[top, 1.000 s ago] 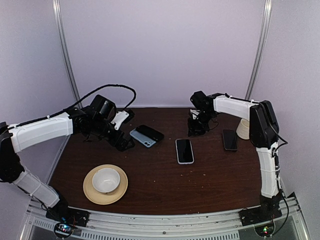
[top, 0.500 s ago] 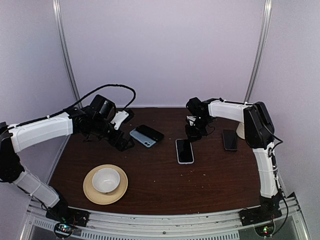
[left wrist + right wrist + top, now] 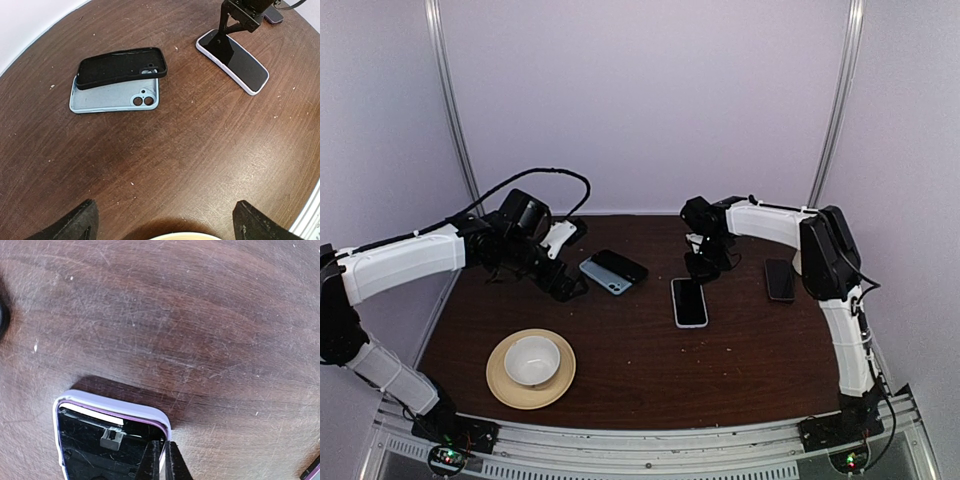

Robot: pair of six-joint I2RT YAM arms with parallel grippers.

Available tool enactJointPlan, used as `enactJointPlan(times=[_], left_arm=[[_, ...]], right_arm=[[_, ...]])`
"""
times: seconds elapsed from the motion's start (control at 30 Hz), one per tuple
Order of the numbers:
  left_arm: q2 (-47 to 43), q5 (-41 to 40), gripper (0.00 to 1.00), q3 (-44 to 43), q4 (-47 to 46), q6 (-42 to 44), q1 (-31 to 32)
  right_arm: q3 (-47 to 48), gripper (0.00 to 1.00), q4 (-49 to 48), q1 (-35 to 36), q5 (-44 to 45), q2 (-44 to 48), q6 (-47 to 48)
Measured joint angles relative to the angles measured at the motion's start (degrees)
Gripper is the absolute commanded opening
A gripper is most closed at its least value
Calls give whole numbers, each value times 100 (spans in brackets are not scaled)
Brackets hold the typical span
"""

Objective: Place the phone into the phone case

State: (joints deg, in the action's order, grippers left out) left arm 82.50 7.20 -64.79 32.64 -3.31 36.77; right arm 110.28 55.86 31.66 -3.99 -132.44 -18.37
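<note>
The black shell (image 3: pixel 119 68) covers part of the phone case (image 3: pixel 112 98), so my left gripper will go outward and to the right in the top view, then down onto the shell.
The phone (image 3: pixel 780 279), a plain dark slab, lies flat at the right, apart from both grippers. The phone case (image 3: pixel 112 98) is a pale-blue shell with two camera holes. A black shell (image 3: pixel 121 65) overlaps its far edge; in the top view this pair (image 3: pixel 613 270) lies left of centre. A second phone (image 3: pixel 689 301) with a lavender rim (image 3: pixel 115 409) lies in the middle. My right gripper (image 3: pixel 164 444) is shut on that rim at the phone's far corner. My left gripper (image 3: pixel 165 225) hangs wide open over bare wood, short of the shells.
A tan plate (image 3: pixel 500 386) holding a white bowl (image 3: pixel 532 359) sits near the front left; its rim (image 3: pixel 175 236) shows under my left gripper. A pale cup (image 3: pixel 807 258) stands at the back right. Walls close the table on three sides.
My right gripper has moved left and down to the far end of the lavender-rimmed phone and closed on its rim. The left arm has stayed still.
</note>
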Motion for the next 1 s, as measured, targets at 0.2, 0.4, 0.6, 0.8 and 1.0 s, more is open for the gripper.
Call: enactJointPlan(times=[0.2, 0.4, 0.6, 0.8, 1.0], left_arm=[[0, 28, 98, 0, 0, -2, -9], [81, 76, 98, -74, 7, -70, -11], [970, 195, 94, -1191, 192, -326, -17], [2358, -7, 79, -2955, 186, -1213, -48], [3480, -664, 70, -3530, -160, -3038, -199]], right_arm=[[52, 17, 184, -4, 42, 90, 125], [107, 23, 662, -92, 243, 560, 280], [-450, 42, 743, -437, 883, 1840, 352], [-1652, 50, 562, -981, 1224, 2597, 407], [-2282, 50, 374, -1049, 1283, 2653, 450]])
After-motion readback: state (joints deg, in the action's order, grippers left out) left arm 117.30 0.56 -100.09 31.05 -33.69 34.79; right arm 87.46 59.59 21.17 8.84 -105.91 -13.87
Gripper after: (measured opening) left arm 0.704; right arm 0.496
